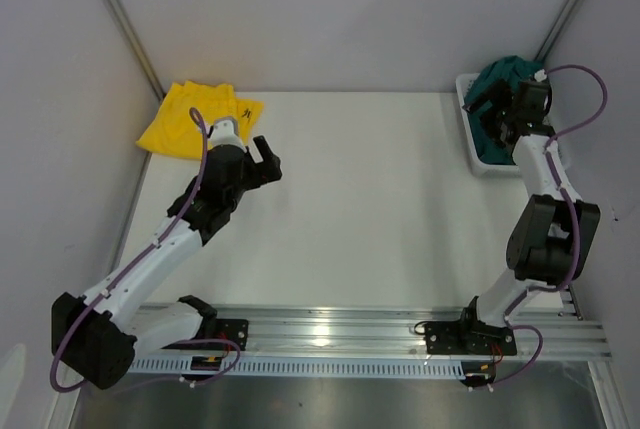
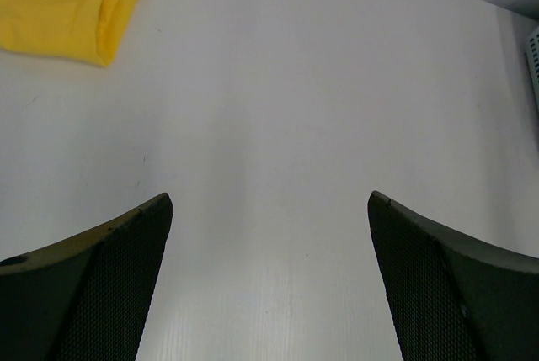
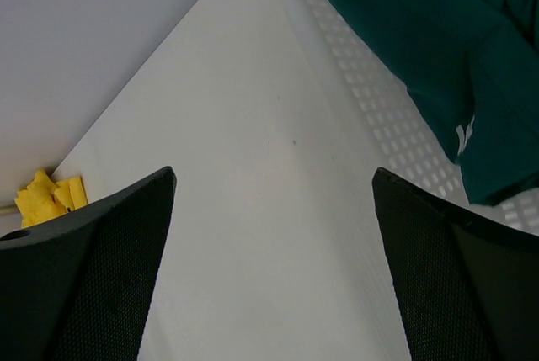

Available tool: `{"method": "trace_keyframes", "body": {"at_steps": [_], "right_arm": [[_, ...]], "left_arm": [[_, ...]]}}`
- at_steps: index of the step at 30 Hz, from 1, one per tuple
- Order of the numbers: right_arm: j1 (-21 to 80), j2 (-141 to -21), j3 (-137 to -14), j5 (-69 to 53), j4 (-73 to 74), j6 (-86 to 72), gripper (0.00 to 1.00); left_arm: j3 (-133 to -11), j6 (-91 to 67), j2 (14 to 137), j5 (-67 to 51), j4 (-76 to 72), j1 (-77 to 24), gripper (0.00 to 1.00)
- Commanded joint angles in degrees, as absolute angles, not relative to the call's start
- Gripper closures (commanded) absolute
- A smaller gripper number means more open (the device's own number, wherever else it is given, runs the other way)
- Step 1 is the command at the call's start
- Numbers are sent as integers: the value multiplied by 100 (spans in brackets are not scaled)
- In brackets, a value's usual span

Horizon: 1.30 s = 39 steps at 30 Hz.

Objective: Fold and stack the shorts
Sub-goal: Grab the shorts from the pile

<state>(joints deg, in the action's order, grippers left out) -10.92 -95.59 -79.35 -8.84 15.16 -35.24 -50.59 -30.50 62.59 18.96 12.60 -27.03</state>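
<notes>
To reach the edge of the dark teal shorts, toward the right in its wrist view, my right gripper will lower into the basket first.
The yellow shorts lie folded at the far left corner of the table, with a small dark logo near their right edge. They also show in the left wrist view and, far off, in the right wrist view. The dark teal shorts lie bunched in the white mesh basket at the far right; they also show in the right wrist view. My left gripper is open and empty over bare table, right of the yellow shorts. My right gripper is open and empty above the basket's left edge.
The basket's perforated rim runs just right of my right gripper, and its corner shows at the right edge of the left wrist view. White walls close the table at the back and both sides. A metal rail carries the arm bases in front.
</notes>
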Motion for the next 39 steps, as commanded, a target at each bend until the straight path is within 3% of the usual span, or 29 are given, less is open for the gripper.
{"method": "trace_keyframes", "body": {"at_steps": [1,12,21,24,25,26,29,30,32,39], "right_arm": [[-1142,-10298,-8770,-580,1380,-3253,0],[-1178,-13311,-12193,194,1932,-2742,1],[-1002,-14378,-13517,676,2346,-2734,4],[-976,-14467,-13527,879,2295,-2786,20],[-976,-14458,-13474,853,2233,-2795,31],[-984,-14449,-13404,853,2163,-2821,54],[-1028,-14301,-13386,826,2022,-2918,87],[-1037,-14239,-13412,826,1995,-2927,94],[-1028,-13985,-13630,966,2065,-2778,100],[-1177,-12547,-13564,678,1926,-2979,100]], "left_arm": [[-4589,-3182,5593,1705,1291,-2900,1],[-3744,-2997,4114,1793,2100,-3041,1],[-3524,-3155,3832,1863,2127,-3050,1],[-3419,-3321,3771,2108,2101,-3041,1],[-3375,-3357,3736,2214,2092,-3041,1],[-3271,-3462,3718,2354,2135,-3032,1],[-3235,-3935,3604,2996,2494,-3032,1],[-3191,-3937,3569,3032,2461,-3032,1],[-3103,-3920,3446,2971,2321,-3015,1],[-2988,-3893,3349,2839,2127,-3015,1]]}}
